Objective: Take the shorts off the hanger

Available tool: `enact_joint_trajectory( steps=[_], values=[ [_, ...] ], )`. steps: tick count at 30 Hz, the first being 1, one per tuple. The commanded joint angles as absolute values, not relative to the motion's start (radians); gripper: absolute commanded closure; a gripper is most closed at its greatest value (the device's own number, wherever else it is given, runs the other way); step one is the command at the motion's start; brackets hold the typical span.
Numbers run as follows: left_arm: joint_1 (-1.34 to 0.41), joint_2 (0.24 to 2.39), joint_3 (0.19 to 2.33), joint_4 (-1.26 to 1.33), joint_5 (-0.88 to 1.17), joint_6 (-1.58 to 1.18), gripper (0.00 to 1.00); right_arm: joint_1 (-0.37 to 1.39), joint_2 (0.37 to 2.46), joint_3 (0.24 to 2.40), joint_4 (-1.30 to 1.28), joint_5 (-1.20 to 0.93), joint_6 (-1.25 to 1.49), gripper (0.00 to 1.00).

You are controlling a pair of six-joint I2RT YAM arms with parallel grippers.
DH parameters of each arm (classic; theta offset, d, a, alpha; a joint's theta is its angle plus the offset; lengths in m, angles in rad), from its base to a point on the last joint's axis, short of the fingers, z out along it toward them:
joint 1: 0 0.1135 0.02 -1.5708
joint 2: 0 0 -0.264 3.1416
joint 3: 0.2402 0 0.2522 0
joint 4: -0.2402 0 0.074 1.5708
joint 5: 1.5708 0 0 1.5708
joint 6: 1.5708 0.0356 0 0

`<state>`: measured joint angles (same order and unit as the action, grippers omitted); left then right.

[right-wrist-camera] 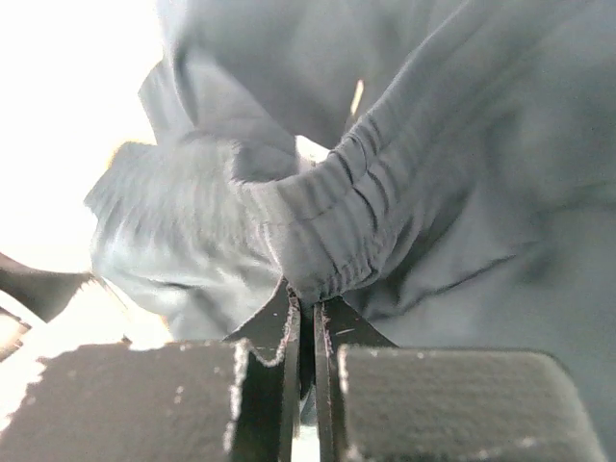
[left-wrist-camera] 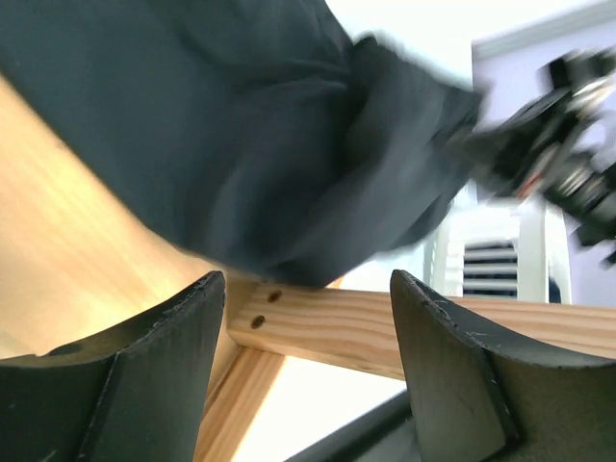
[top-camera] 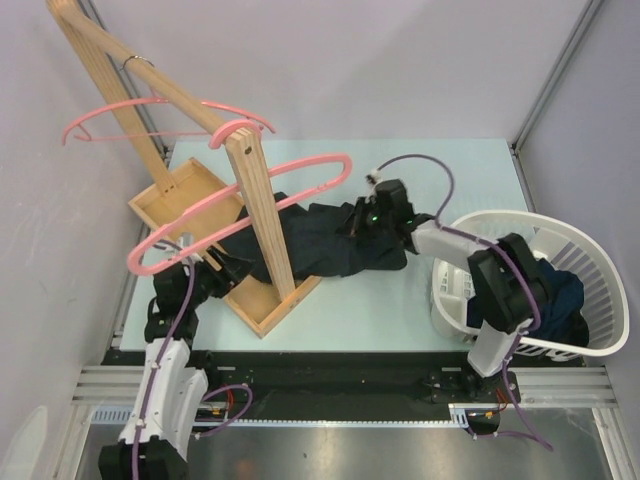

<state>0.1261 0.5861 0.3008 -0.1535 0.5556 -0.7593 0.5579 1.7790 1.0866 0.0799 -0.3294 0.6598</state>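
I need to lift my right gripper, carry the blackish shorts over the basket's rack-facing side (top-camera: 458, 291), lower them and let go, because navy shorts (top-camera: 562, 292) are already in the laundry basket.
Blackish dark shorts (top-camera: 320, 245) lie crumpled on the table beside the wooden rack's post, under the lower pink hanger (top-camera: 300, 172); whether they still hang on it I cannot tell. My right gripper (top-camera: 362, 218) is at their right end. In the right wrist view it (right-wrist-camera: 306, 303) is shut on the gathered waistband of the shorts (right-wrist-camera: 433, 144). My left gripper (top-camera: 215, 262) sits low at the rack's base. It (left-wrist-camera: 308, 284) is open with only a wooden rail (left-wrist-camera: 385, 327) behind the gap, and the shorts (left-wrist-camera: 241, 125) are above it. Navy shorts (top-camera: 562, 292) lie in the basket.
The wooden rack (top-camera: 262, 215) stands on the table's left half, its frame base around my left gripper. A second pink hanger (top-camera: 160, 105) hangs on its top rail. A white laundry basket (top-camera: 600, 260) stands at the right edge, also visible as the basket (left-wrist-camera: 491, 255) in the left wrist view.
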Motion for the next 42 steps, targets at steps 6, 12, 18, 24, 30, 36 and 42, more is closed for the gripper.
enact_joint_trajectory(
  steps=[6,12,18,24,30,36,42],
  values=[
    [-0.038,0.718,0.319,-0.005,0.575,-0.747,0.25,0.226,1.384,1.147,-0.024,-0.356,0.647,1.00],
    [-0.103,0.733,0.318,0.051,0.554,-0.736,0.23,-0.070,1.155,1.192,-0.187,-0.437,0.658,1.00],
    [-0.146,0.727,0.305,0.037,0.538,-0.715,0.18,-0.354,0.977,1.308,-0.276,-0.569,0.693,1.00],
    [-0.156,0.673,0.317,-0.038,0.531,-0.704,0.07,-0.577,0.920,1.468,-0.296,-0.739,0.814,1.00],
    [-0.163,0.634,0.333,-0.101,0.537,-0.698,0.06,-0.666,0.976,1.834,-0.498,-0.720,0.776,1.00],
    [-0.173,0.583,0.337,-0.158,0.554,-0.686,0.03,-0.667,0.983,1.933,-0.535,-0.687,0.810,1.00],
    [-0.195,0.511,0.313,-0.144,0.577,-0.736,0.03,-0.667,0.939,1.789,-0.554,-0.707,0.770,1.00]
  ],
)
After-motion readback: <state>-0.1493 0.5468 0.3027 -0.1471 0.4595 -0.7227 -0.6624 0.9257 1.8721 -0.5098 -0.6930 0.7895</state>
